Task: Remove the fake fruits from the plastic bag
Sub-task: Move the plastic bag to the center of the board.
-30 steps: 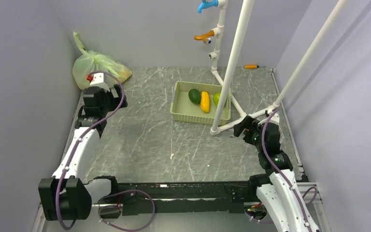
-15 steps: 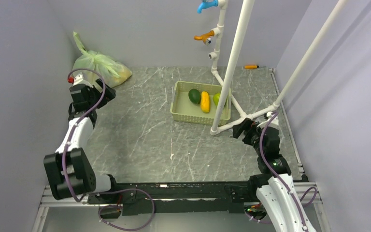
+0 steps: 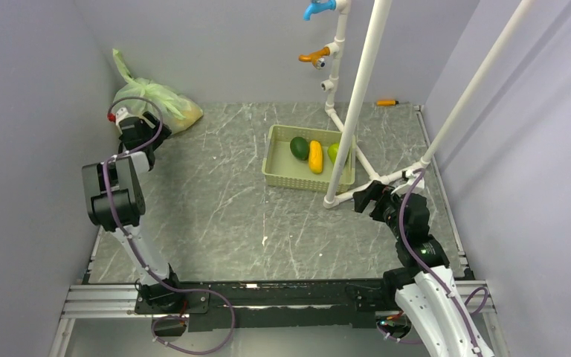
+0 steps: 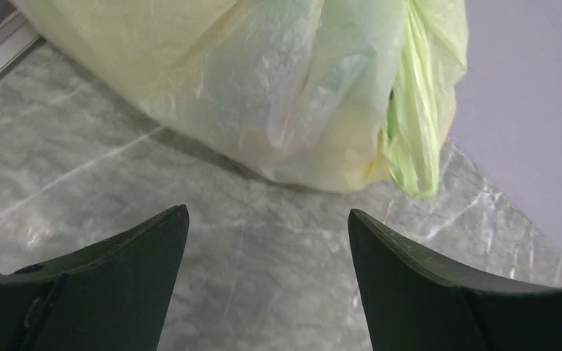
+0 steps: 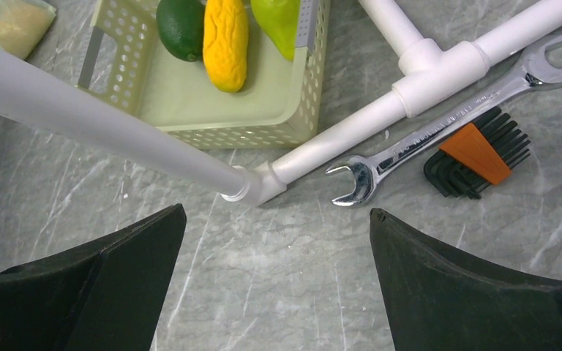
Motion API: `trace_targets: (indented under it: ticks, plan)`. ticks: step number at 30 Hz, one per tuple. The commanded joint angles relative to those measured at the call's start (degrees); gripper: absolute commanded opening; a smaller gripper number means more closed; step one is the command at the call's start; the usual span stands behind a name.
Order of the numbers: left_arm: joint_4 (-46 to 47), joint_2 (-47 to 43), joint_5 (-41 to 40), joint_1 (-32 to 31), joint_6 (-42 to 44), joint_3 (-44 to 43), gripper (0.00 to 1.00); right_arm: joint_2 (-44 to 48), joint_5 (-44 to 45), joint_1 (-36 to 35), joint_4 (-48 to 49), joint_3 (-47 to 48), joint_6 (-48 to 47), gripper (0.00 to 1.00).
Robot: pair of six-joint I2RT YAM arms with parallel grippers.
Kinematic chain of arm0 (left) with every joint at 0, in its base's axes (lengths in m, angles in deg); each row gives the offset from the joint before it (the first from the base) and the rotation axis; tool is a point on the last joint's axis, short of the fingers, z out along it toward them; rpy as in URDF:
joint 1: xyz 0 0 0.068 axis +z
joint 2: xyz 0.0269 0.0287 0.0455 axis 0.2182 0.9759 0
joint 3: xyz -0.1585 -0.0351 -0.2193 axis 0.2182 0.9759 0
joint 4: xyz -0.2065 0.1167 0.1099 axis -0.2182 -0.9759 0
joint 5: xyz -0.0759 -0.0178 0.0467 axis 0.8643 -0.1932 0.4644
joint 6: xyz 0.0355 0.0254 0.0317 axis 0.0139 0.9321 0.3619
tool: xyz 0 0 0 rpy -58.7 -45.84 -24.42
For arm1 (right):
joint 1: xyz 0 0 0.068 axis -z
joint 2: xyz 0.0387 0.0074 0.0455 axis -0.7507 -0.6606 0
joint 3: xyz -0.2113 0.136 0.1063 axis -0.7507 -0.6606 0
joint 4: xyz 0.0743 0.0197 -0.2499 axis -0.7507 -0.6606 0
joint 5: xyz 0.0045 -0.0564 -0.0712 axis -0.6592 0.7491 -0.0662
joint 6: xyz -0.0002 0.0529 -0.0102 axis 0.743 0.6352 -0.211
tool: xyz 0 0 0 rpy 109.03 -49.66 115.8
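Note:
My left gripper is open and short of the bag's near lower edge, so next it should move down and outward to close on a fold of the bag.
The plastic bag, pale green and bulging, lies in the back left corner. In the left wrist view the plastic bag fills the top, with a yellowish shape showing dimly through it. My left gripper is open and empty just in front of the bag, above bare table. A yellow oblong fake fruit and a bright green one lie in the beige tray. My right gripper is open and empty over the table, near the tray.
A plain dark green oval fruit lies in the tray beside the yellow one. A white pipe frame stands by the tray. A wrench and a hex key set lie right of its foot. Walls close in left and back.
My left arm has reached out toward the back and swung left, bringing its gripper closer to the bag's front. My right gripper has edged slightly left. Bag and tray have not moved.

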State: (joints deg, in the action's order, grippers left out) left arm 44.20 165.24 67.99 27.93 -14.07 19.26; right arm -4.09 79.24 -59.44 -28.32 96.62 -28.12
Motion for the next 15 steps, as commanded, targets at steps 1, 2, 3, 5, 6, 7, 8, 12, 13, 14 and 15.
trace_targets:
  ticks: [1,2,3,5,6,7,8,12,13,14,15]
  plan:
    - [7.9,5.5,-0.1,0.0,2.4,-7.5,0.84,-1.0,-0.2,-0.6,0.2,3.3,-1.4,1.0]
    - [6.0,6.7,-0.7,0.0,2.3,-9.4,0.85,-1.2,-0.7,-0.7,-0.1,3.4,-1.5,1.0]
    - [4.5,7.8,-1.4,0.0,2.0,-10.8,0.87,-1.3,-0.8,-0.8,-0.2,3.5,-1.4,1.0]
    - [3.1,9.7,-1.9,0.0,0.5,-12.5,0.91,-1.6,-1.1,-0.8,-0.2,3.7,-1.4,1.0]
    - [2.2,10.5,-2.8,0.0,-0.7,-13.3,0.91,-1.8,-1.1,-0.9,-0.1,3.7,-1.5,1.0]
    - [0.9,11.2,-4.1,0.1,-2.1,-14.1,0.92,-1.9,-1.0,-1.0,0.0,3.7,-1.6,1.0]
    - [0.3,11.9,-4.3,0.3,-3.5,-14.7,0.91,-2.2,-0.8,-1.0,0.2,3.7,-1.7,1.0]
    - [1.1,14.7,-3.3,0.6,-6.4,-16.9,0.87,-2.8,-0.6,-1.2,-0.4,4.4,-1.8,1.0]
    - [0.2,15.3,-3.3,0.5,-6.9,-18.1,0.86,-2.9,-0.6,-1.2,-0.9,4.9,-1.8,1.0]
    - [-0.8,16.0,-3.3,0.5,-6.9,-18.7,0.86,-2.8,-0.5,-1.2,-1.2,5.2,-1.8,1.0]
    - [-1.9,16.5,-3.5,0.5,-6.9,-19.9,0.85,-2.8,-0.4,-1.2,-1.7,5.6,-1.6,1.0]
